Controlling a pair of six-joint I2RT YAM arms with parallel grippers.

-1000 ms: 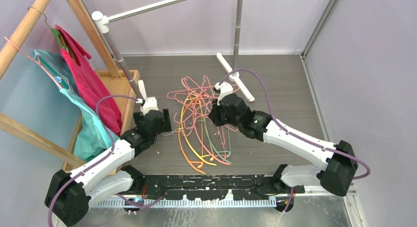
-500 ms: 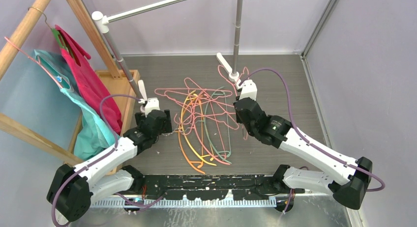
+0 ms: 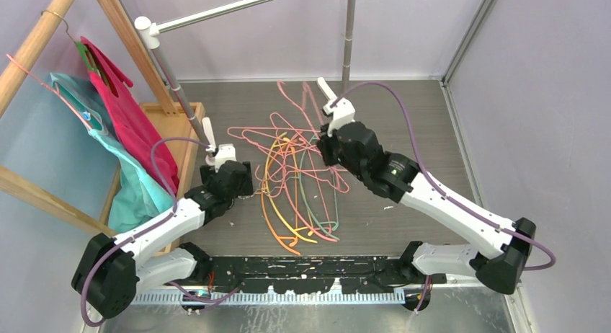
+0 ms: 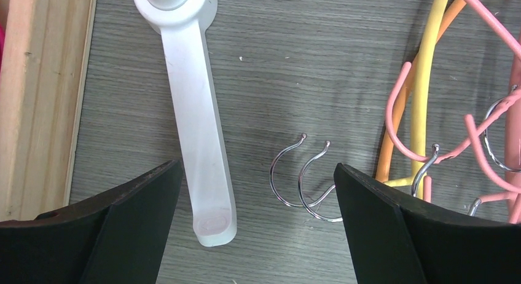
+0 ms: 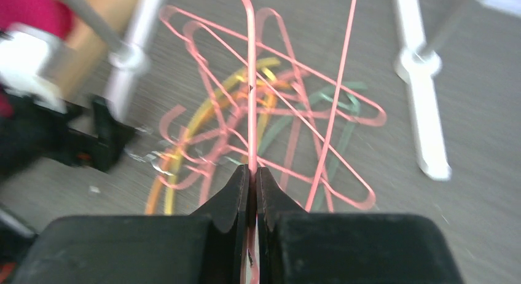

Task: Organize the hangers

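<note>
The visible part of the top bar is bare, so my right gripper should move up and outward to the metal rack's top bar and let go of the pink hanger there.
A tangle of bare hangers (image 3: 295, 181), pink wire triangles with curved orange, yellow and pale green ones, lies on the grey floor in the middle. My right gripper (image 5: 252, 173) is shut on one pink wire hanger (image 3: 302, 106) and holds it lifted above the pile, its wire running up and away from the jaws (image 5: 249, 81). My left gripper (image 4: 258, 192) is open and empty, low over the floor at the pile's left edge, with two metal hooks (image 4: 304, 179) between its fingers.
A white rack foot (image 4: 199, 142) lies just left of the hooks; the metal rack's pole (image 3: 349, 37) and second foot (image 3: 346, 113) stand behind the pile. A wooden frame (image 3: 155, 153) with magenta and teal garments (image 3: 126, 131) stands at the left.
My right gripper has swung left and back, lifting the pink hanger up off the pile. The pile shifted slightly. My left arm has barely moved.
</note>
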